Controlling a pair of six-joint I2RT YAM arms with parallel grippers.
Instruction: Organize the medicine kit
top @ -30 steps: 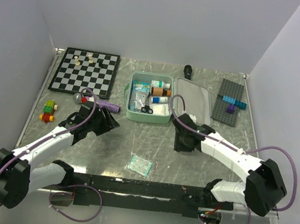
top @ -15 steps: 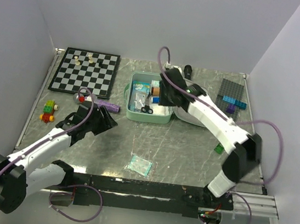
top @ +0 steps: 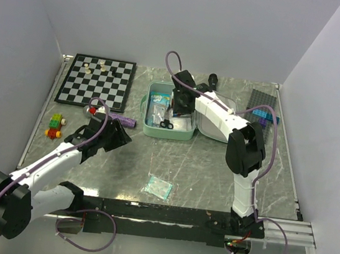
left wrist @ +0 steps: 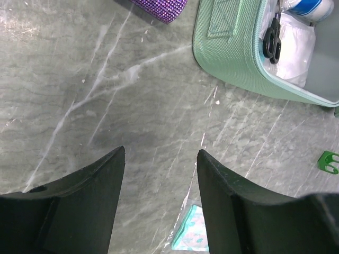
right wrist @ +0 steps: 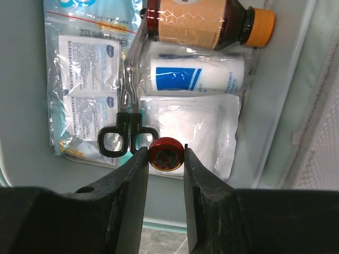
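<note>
My right gripper should move down and let go of the small red tin on the white gauze packet [top: 178, 124] [right wrist: 175, 129], because the packet is below, flat and uncovered next to the scissors' handles.
The mint-green medicine kit [top: 148, 108] lies open at the table's middle back, its lid [top: 222, 112] flat to the right. My right gripper [top: 180, 105] hovers over the tray, shut on a small red round tin [right wrist: 166, 153]. Below it in the tray [right wrist: 159, 203] lie black-handled scissors [right wrist: 127, 133], a brown bottle [right wrist: 201, 24], a white tube [right wrist: 196, 74], bagged sachets [right wrist: 87, 79] and gauze [right wrist: 193, 129]. My left gripper [top: 119, 136] is open and empty over bare table [left wrist: 160, 153], left of the kit [left wrist: 233, 47]. A teal sachet [top: 158, 187] lies loose near the front.
A chessboard [top: 96, 81] with a few pieces lies back left. A purple glittery item [top: 122, 119] and coloured bricks [top: 55, 126] lie left of the kit. A grey baseplate [top: 261, 114] with blue bricks lies back right. A small green piece [left wrist: 329, 161] lies on the table.
My right arm swung from the table in front of the lid up and over the kit's tray. My left arm has hardly moved.
</note>
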